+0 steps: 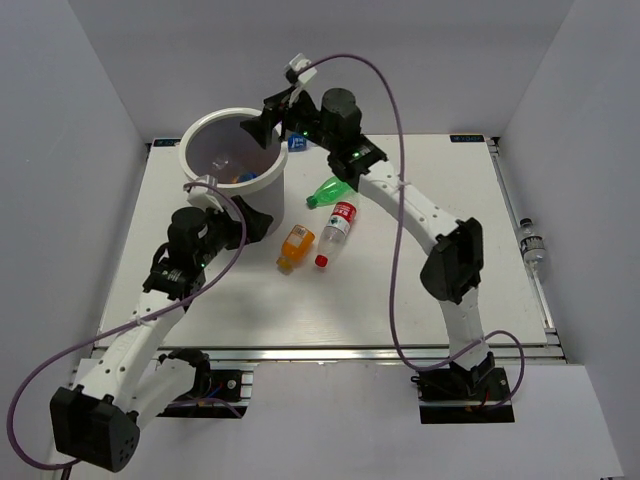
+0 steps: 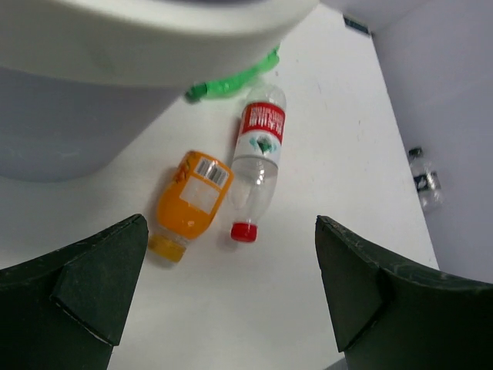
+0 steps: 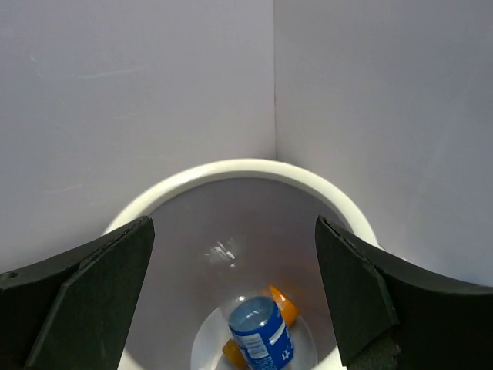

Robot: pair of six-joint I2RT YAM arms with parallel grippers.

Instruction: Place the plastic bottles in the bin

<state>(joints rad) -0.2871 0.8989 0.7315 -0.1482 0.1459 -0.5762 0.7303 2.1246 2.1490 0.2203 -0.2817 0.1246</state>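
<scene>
The orange bottle's body lies below my left gripper and to its right in the top view. The open fingers go down that way around it next.
The white bin [image 1: 190, 140] stands at the table's back left. My right gripper [image 1: 262, 128] hangs open over its rim with nothing between the fingers. Looking down through the right gripper [image 3: 233, 231], the bin [image 3: 239, 166] holds a blue-labelled bottle [image 3: 262, 335] on top of an orange bottle [image 3: 285, 302]. On the table in front of the bin lie a green bottle [image 1: 330, 190], a clear red-labelled bottle [image 1: 338, 230] and an orange bottle [image 1: 294, 246]. My left gripper [image 1: 255, 222] is open, just left of the orange bottle [image 2: 189, 202] and the red-labelled bottle [image 2: 258, 154].
A small clear bottle [image 1: 531, 243] lies beyond the table's right edge, by the wall. The green bottle [image 2: 231, 81] is partly hidden under the bin's rim [image 2: 154, 38] in the left wrist view. Grey walls close in the table on three sides.
</scene>
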